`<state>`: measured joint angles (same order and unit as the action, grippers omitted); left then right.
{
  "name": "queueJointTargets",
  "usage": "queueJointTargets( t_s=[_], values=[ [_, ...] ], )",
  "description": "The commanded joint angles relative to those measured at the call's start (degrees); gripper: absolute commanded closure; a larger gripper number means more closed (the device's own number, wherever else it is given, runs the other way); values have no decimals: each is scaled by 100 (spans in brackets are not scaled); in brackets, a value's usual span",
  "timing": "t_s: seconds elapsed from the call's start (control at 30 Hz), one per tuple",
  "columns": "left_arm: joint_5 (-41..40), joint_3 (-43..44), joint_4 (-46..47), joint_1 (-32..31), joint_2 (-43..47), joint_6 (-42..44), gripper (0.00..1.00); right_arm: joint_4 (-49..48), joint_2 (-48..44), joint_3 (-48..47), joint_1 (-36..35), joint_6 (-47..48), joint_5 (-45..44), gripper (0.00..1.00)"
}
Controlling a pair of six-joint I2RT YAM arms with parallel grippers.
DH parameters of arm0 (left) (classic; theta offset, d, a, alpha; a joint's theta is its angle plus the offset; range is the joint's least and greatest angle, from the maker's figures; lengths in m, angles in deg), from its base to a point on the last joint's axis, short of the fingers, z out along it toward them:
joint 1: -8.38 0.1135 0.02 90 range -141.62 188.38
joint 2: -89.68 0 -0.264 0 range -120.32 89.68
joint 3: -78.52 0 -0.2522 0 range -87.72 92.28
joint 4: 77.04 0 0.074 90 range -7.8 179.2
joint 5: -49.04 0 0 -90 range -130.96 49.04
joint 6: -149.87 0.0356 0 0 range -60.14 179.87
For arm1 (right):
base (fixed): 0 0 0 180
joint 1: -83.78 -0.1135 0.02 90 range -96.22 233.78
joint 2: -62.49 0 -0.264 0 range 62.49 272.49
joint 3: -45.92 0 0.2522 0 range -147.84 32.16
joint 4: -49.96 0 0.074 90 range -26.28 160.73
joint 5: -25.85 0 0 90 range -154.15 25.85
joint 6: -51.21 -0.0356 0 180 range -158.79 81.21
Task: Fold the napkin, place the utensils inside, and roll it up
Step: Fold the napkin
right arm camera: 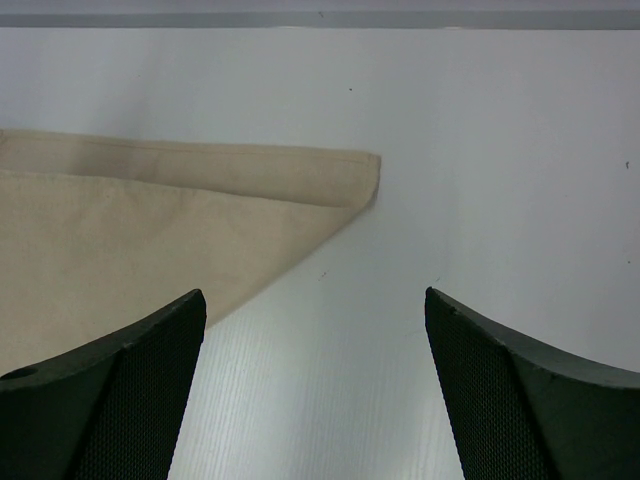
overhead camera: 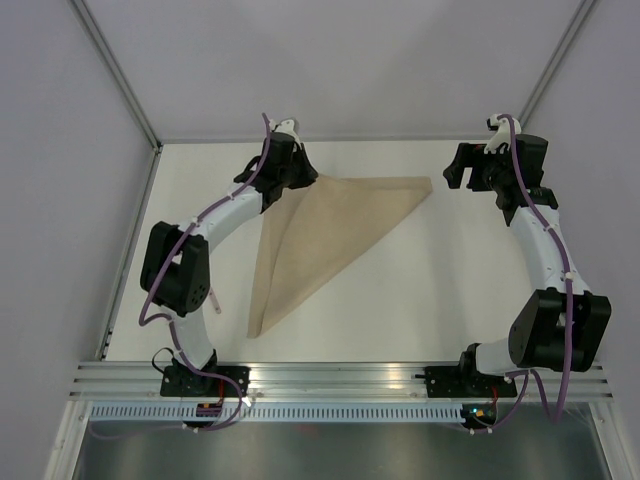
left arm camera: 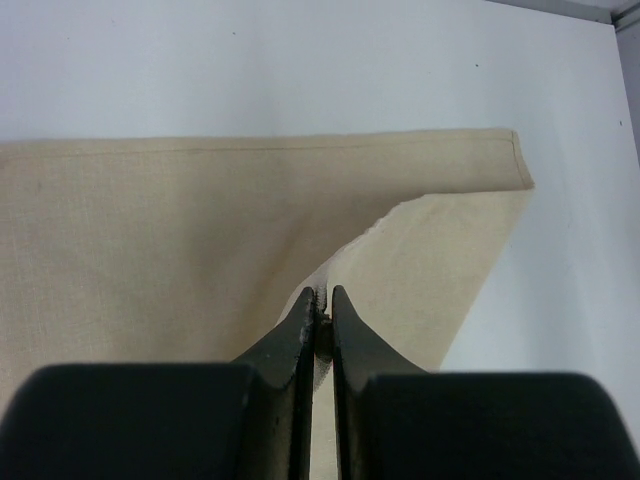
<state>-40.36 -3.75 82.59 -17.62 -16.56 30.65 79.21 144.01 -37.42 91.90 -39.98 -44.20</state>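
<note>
I will next move my left gripper to the left in the top view, over a piece of the napkin's lower layer (overhead camera: 279, 215) (left arm camera: 140, 220) that lies uncovered, then lower it and release the napkin's edge.
The tan napkin (overhead camera: 325, 225) lies on the white table as a folded triangle, with its long point toward the near left. My left gripper (overhead camera: 303, 182) is at the napkin's far left corner, jaws shut on a thin edge of the cloth (left arm camera: 150, 230). In the left wrist view the gripper (left arm camera: 322, 300) pinches that raised fold. My right gripper (overhead camera: 455, 172) stands open just right of the napkin's far right corner (right arm camera: 340, 175). In the right wrist view nothing lies between its gripper (right arm camera: 315, 300) jaws but bare table. A utensil is partly in view beside the left arm.
Grey walls close the table at the back and on both sides (overhead camera: 140, 130). An aluminium rail (overhead camera: 340, 375) with both arm bases runs along the near edge.
</note>
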Motion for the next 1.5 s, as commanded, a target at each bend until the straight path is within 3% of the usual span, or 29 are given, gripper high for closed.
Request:
queueJointTargets(
  t_s=[0.0, 1.47],
  values=[
    [177, 50, 257, 121, 86, -120, 98, 25, 57, -196, 32, 14, 106, 5],
    [212, 621, -33, 772, -468, -85, 98, 51, 119, -205, 23, 49, 150, 5]
  ],
)
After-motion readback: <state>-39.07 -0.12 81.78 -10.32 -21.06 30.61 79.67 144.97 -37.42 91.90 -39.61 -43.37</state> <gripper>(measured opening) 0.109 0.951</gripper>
